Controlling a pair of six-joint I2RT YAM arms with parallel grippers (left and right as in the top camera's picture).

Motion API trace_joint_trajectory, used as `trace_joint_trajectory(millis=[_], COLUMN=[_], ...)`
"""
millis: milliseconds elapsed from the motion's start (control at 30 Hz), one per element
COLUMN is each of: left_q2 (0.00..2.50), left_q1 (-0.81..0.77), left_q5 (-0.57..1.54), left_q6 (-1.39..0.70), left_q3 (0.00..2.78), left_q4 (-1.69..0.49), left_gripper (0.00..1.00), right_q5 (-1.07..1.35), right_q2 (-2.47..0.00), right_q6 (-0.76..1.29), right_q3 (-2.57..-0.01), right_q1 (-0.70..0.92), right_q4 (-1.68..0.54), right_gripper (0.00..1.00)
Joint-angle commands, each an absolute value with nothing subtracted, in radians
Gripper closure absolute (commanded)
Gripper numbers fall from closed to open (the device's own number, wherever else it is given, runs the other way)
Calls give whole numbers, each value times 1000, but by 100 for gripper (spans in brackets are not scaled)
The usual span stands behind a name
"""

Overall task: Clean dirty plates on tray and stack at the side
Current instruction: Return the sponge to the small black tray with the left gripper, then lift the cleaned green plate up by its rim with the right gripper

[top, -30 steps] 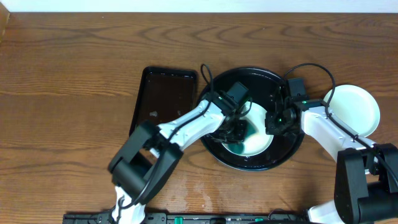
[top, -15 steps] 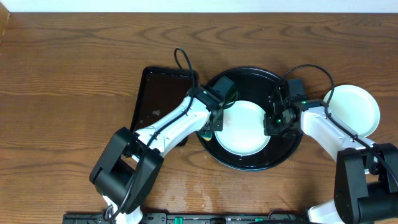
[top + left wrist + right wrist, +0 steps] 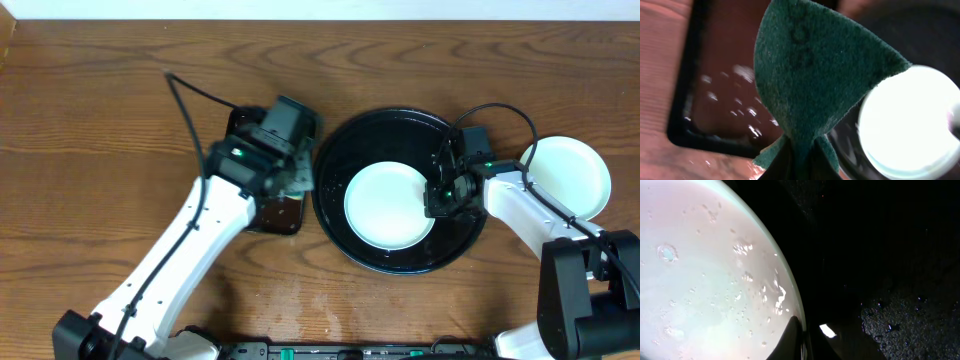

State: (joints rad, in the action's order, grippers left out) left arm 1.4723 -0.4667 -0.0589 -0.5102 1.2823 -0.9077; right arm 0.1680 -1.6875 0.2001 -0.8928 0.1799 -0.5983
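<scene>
The green scouring sponge (image 3: 810,75) goes down toward the wet bottom of the rectangular black tray (image 3: 740,106) next for release, since the tray lies below my left gripper.
A pale mint-white plate (image 3: 388,206) lies wet and free of smears in the round black tray (image 3: 400,125). My right gripper (image 3: 438,197) is shut on the plate's right rim. In the right wrist view its dark fingertips (image 3: 794,332) pinch the rim of the plate (image 3: 705,270) over the tray (image 3: 890,255). My left gripper (image 3: 292,178) hovers over the rectangular black tray, shut on a green scouring sponge (image 3: 810,75). The sponge fans out from the left gripper (image 3: 799,161), with the plate (image 3: 910,120) off to its right.
The rectangular black tray (image 3: 250,150) sits left of the round one, wet inside (image 3: 715,95). Another pale plate (image 3: 566,178) rests on the wooden table to the right of the round tray, beside my right arm. A cable loops above the left arm.
My left arm has swung left with the sponge, off the plate and out of the round tray, to above the rectangular tray. The right gripper has held still on the rim.
</scene>
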Motion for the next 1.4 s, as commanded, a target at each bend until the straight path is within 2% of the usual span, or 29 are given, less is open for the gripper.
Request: trace_joint_trajectory(millis=[0,167,300,433,667,833,1000,1133,1367], left_q2=[1520,1607,1661,1639,1456,1310,1213,1188,1190], left_q1=[-403,-354,-329,-317,-317,-317,-317,-317,-317], left_q5=[-117,-117,-117,-64,60,68,68,68,68], left_q6=[-464,-422,-421,-395,-378,-378,-378,-378,-378], left_q3=[1184,1072,1068,1089,1120,1120,1119,1119,1119], left_q4=[-844,-662,-622,-635,-704,-772,-807,-807,-807], left_gripper=[92,92,83,57,38,26,20,19,18], right_q5=[128,139,139,139,139,106,27,-93,-337], right_q2=[-1708,-1708,-1708,-1708,-1699,-1587,-1398,-1254,-1147], right_q6=[185,185,186,186,177,175,122,95,61], right_q3=[-874,-874,-874,-874,-884,-896,-896,-896,-896], right_q1=[185,185,185,185,185,188,226,285,402], right_q4=[-594,-594,-595,-594,-558,-588,-595,-598,-595], right_gripper=[99,99,99,99,99,99,99,99,99])
